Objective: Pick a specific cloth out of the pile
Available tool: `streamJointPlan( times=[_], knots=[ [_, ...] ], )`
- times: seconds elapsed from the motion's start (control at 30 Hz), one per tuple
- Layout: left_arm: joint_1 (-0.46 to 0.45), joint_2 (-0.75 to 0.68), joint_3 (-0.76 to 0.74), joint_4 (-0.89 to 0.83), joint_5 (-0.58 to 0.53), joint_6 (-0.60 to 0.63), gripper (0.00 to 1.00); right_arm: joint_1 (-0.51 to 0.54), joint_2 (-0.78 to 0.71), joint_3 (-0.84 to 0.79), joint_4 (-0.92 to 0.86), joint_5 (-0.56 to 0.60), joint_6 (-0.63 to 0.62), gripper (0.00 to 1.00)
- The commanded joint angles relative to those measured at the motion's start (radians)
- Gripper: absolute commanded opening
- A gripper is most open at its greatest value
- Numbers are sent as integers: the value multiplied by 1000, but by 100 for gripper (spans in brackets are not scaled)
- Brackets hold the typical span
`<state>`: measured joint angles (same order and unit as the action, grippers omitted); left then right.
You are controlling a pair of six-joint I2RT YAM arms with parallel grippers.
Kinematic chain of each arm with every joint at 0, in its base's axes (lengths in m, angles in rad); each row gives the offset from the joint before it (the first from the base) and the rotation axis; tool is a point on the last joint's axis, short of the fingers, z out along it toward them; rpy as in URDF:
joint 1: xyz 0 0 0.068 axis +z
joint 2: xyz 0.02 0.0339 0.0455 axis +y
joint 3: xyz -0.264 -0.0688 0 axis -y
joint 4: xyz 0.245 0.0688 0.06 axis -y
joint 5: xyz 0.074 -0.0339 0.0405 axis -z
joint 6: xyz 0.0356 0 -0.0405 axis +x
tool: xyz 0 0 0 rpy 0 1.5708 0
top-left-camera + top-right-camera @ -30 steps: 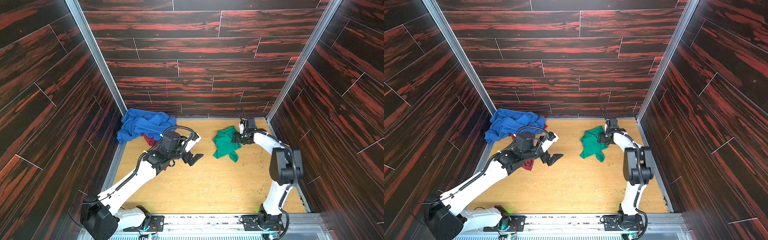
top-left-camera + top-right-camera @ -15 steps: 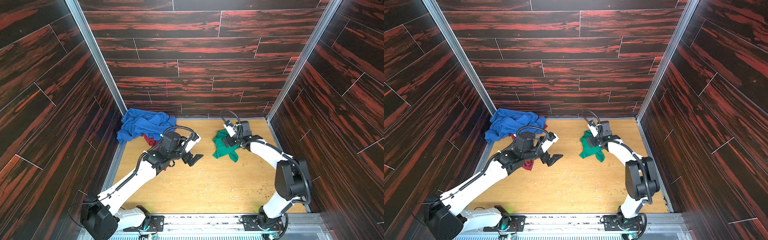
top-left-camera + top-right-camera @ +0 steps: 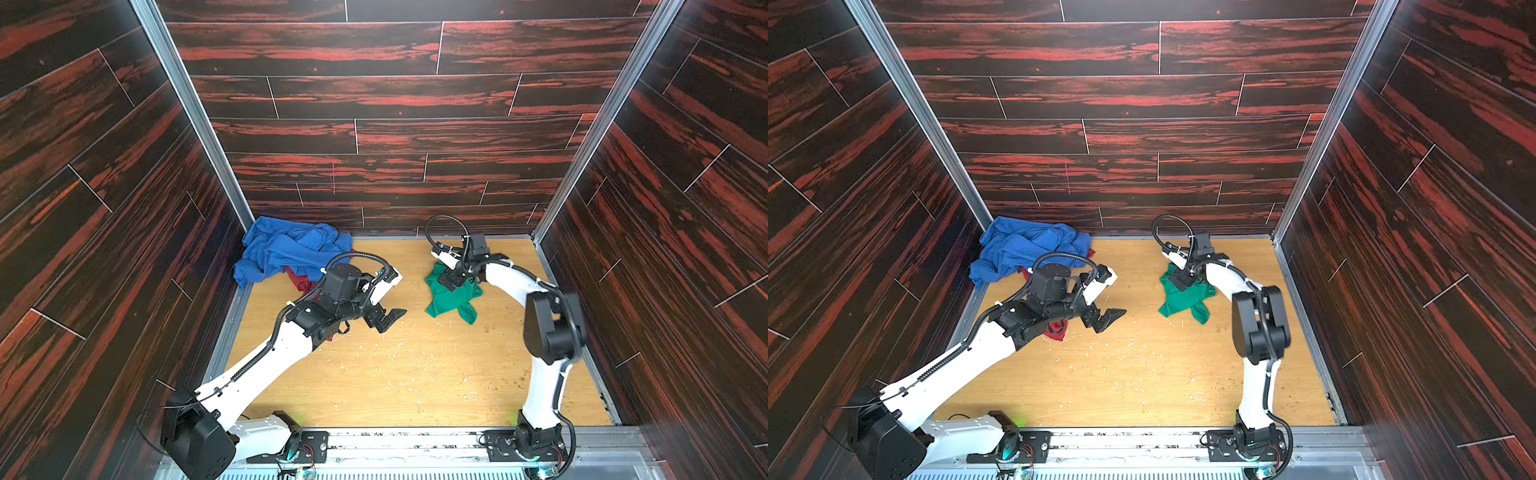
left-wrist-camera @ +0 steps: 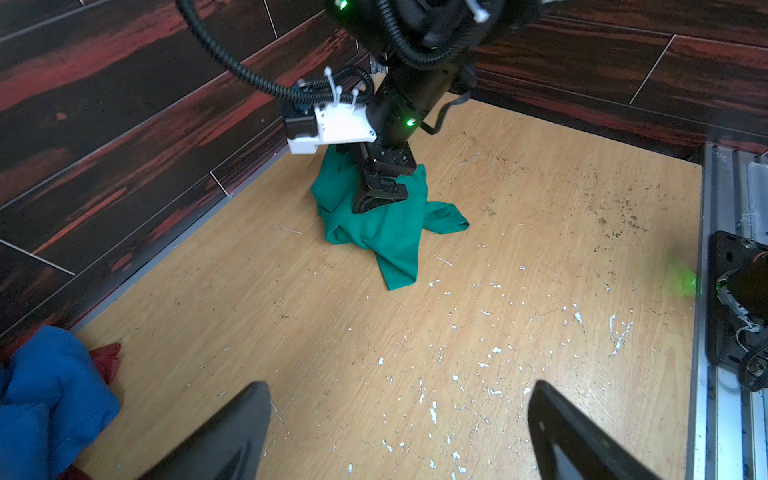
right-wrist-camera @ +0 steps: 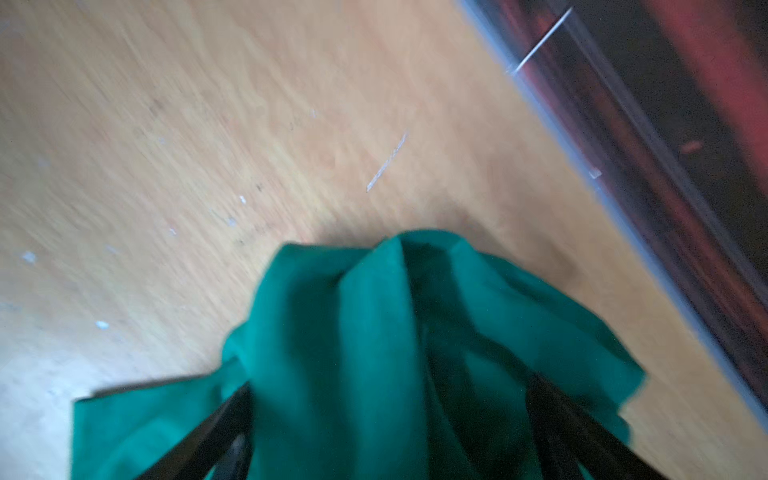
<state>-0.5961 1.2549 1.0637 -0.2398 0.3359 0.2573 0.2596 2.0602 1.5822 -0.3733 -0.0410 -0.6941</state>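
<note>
My right gripper will next go down onto the raised folds of the green cloth and close, since the folds are directly below it, between its open fingers.
The green cloth [image 3: 452, 300] [image 3: 1185, 301] lies crumpled on the wooden floor at the back right, apart from the pile. My right gripper [image 3: 451, 281] [image 3: 1179, 283] [image 4: 380, 199] points down onto it, open. In the right wrist view its dark fingers [image 5: 232, 411] stand wide on either side of raised folds of the cloth [image 5: 365, 332]. The pile sits in the back left corner: a big blue cloth [image 3: 291, 249] [image 3: 1025, 245] over a dark red one [image 3: 300, 280] [image 3: 1057, 329]. My left gripper [image 3: 390, 321] [image 3: 1111, 318] [image 4: 399, 388] hangs open and empty over bare floor, between pile and cloth.
Dark red plank walls [image 3: 374, 137] close in the back and both sides. A metal rail [image 3: 415, 440] with both arm bases runs along the front. The floor [image 3: 395, 374] carries white flecks. The left arm's wrist covers part of the red cloth.
My right gripper moved left from the cloth's right edge to over its top, and its jaws widened. The right arm's elbow swung left. The left arm stayed still.
</note>
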Motion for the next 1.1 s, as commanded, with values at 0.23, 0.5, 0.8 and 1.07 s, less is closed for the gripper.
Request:
streamJointPlan(
  times=[0.23, 0.5, 0.8, 1.07],
  knots=[
    [-4, -9, 13, -16, 5, 16, 99, -27, 161, 114, -287, 11, -48, 99],
    [-4, -14, 14, -20, 5, 19, 99, -21, 261, 243, -456, -30, 1, 96],
    [-4, -22, 13, -25, -6, 28, 99, -27, 383, 431, -582, -69, 51, 37],
    [-3, -31, 11, -26, -23, 32, 99, -50, 329, 475, -566, -97, 133, 0]
  ],
)
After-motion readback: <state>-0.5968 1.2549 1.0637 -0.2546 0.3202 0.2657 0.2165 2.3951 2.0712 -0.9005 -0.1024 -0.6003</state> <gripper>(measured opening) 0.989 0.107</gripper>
